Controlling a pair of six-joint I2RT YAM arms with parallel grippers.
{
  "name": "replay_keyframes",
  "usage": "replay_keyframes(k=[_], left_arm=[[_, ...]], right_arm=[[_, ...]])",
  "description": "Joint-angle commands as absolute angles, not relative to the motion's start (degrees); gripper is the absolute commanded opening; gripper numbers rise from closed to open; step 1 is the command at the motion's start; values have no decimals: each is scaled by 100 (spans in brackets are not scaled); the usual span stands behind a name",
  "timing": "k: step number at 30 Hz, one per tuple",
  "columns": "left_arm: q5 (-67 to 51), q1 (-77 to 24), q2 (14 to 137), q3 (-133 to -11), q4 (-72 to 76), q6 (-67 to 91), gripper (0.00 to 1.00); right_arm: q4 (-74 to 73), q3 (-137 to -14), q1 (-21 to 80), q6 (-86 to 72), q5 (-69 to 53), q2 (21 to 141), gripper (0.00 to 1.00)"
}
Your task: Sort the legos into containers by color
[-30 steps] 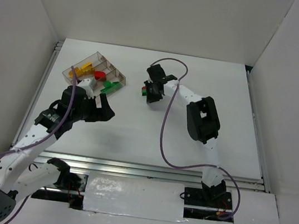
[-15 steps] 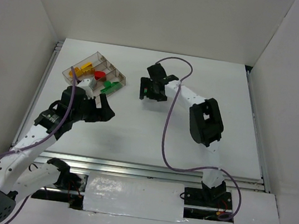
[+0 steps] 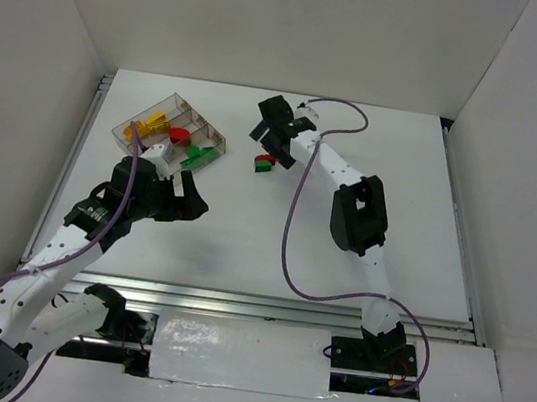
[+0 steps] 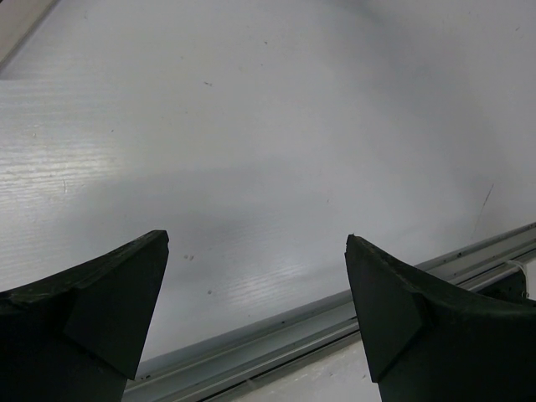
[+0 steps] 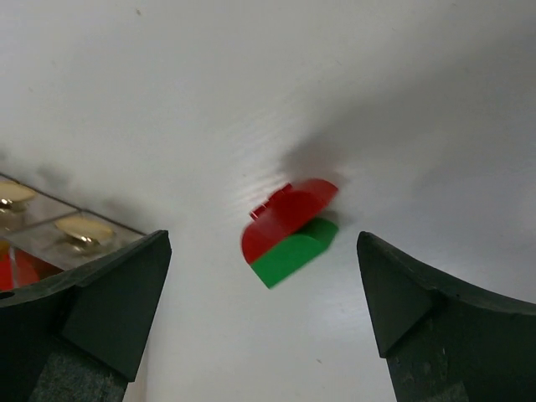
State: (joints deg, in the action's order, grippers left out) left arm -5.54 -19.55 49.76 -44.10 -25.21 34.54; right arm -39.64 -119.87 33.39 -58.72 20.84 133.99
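Note:
The joined legos are still beyond the open fingers of my right gripper. Next I should lower my right gripper over the legos and close its fingers across their red and green sides.
A red lego and a green lego, stuck together as one piece (image 3: pixel 264 163), lie on the white table right of the containers. In the right wrist view this red-over-green piece (image 5: pixel 289 233) lies just beyond my open right gripper (image 5: pixel 262 243), touching neither finger. Seen from the top camera, the right gripper (image 3: pixel 276 134) is behind the piece. The containers (image 3: pixel 151 107), a clear three-compartment tray, hold yellow legos (image 3: pixel 154 124), a red lego (image 3: pixel 179 134) and a green lego (image 3: pixel 194 157). My left gripper (image 3: pixel 186 197) hovers open near the tray's front, with nothing between its fingers (image 4: pixel 113 293).
A metal rail (image 3: pixel 263 306) runs along the table's near edge, also seen in the left wrist view as a grey rail (image 4: pixel 335 322). White walls close in the table on three sides. The right arm's purple cable (image 3: pixel 291 235) loops over the table's middle.
My right gripper opened and let go of the red-and-green piece, which now lies on the table, and then drew back toward the far side. The left arm has hardly moved.

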Motion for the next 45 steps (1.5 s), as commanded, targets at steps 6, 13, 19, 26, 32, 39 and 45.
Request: replay_keyframes(k=[6, 13, 19, 26, 32, 39, 45], left_arm=[[-914, -1977, 4746, -4272, -2110, 3428, 100], [-1055, -1978, 4667, -4280, -2092, 3410, 99], [-1037, -1978, 4509, -4263, -2092, 3428, 100], [-1046, -1978, 4421, -4236, -2100, 3445, 99], [-888, -1969, 4412, -4219, -2144, 3507, 100], [-817, -1916, 4482, -4149, -2075, 4156, 100], [-1590, -1907, 4351, -3885, -1373, 5395, 100]], right_arm=[[-4896, -13535, 3243, -6258, 1847, 14634, 100], [-4983, -13237, 3252, -6030, 1855, 14423, 96], [-5072, -13448, 3261, -5502, 1424, 14643, 72], [-4931, -13009, 3261, -5239, 1239, 14415, 33], [-3518, -10753, 3682, -4010, 1371, 12916, 0], [-1384, -7416, 4560, -2016, 889, 10576, 0], [-405, -5679, 5431, -1152, 35, 8424, 0]])
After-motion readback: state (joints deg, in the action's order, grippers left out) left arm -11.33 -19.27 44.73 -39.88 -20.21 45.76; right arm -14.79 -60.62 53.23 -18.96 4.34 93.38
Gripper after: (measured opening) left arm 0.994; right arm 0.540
